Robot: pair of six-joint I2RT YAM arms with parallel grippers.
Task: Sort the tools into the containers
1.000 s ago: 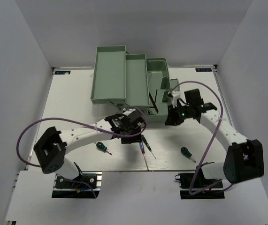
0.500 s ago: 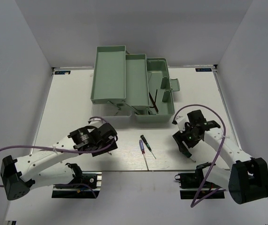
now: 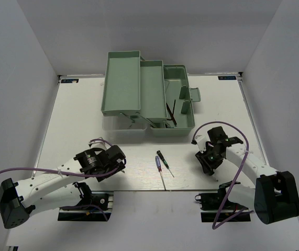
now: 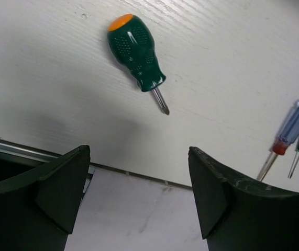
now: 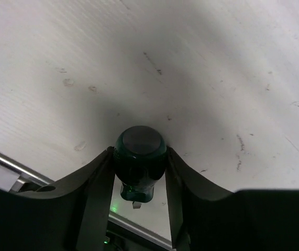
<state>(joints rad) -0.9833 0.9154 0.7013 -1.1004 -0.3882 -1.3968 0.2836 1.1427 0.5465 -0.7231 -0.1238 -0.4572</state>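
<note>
The toolbox's middle tray (image 3: 152, 97) is empty. The right gripper lifts the stubby screwdriver outward and left in the top view next, over that tray to release it.
My right gripper (image 5: 139, 152) is shut on a stubby green-handled screwdriver (image 5: 139, 167), gripping its handle just above the table; in the top view this gripper (image 3: 209, 160) covers the tool. My left gripper (image 4: 139, 152) is open and empty, hanging over the table's near edge, short of the other green screwdriver (image 4: 135, 52) with an orange cap. In the top view this gripper (image 3: 106, 162) hides that tool. A thin blue-handled screwdriver (image 3: 159, 165) and a black-handled one (image 3: 163, 160) lie side by side at the front centre. The mint-green toolbox (image 3: 123, 83) stands open at the back, with dark hex keys (image 3: 172, 112) in its base.
The toolbox trays (image 3: 151, 89) fan out to the left of the base (image 3: 185, 78). The metal front rail (image 4: 13, 147) of the table runs under my left fingers. White walls close in the table on the left, right and back.
My left arm pulled back from the toolbox front to the near left. My right arm came down from the toolbox to the near right and closed on the green screwdriver.
</note>
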